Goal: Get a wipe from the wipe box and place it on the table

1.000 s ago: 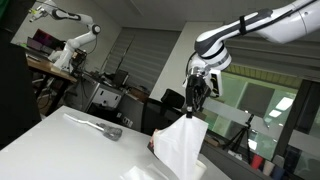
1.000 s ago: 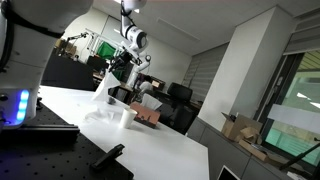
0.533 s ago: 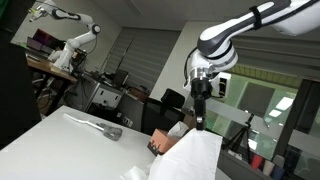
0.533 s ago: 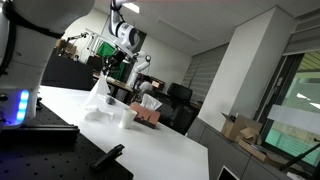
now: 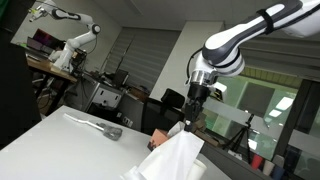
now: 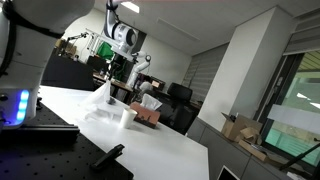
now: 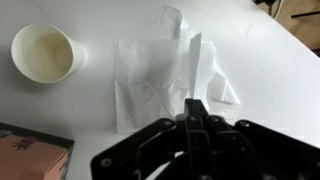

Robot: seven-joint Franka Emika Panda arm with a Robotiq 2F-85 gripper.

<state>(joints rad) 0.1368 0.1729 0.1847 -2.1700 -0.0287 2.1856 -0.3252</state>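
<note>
I should lower my gripper and release the wipe on the tabletop [image 5: 150, 172] [image 7: 150, 90] below, beside the white cup, under the hanging sheet.
My gripper [image 7: 195, 104] is shut on the wipe [image 7: 150, 80], a thin white sheet that hangs from the closed fingers and spreads over the white table [image 7: 270, 80]. In both exterior views the wipe [image 5: 175, 158] [image 6: 104, 100] dangles below the gripper [image 5: 194, 112] [image 6: 112, 84], its lower end close to the table top; I cannot tell if it touches. The reddish-orange wipe box [image 6: 148, 116] stands beside it, with another white sheet poking from its slot. A corner of the box [image 7: 30, 155] shows at the lower left of the wrist view.
A white cylindrical cup [image 7: 45, 52] [image 6: 127, 117] stands near the hanging wipe and the box. A grey metal object [image 5: 95, 125] lies farther off on the table. Chairs, desks and another robot arm stand beyond the table's far edge.
The gripper has carried the wipe a little lower. The sheet now hangs nearer the table beside the cup.
</note>
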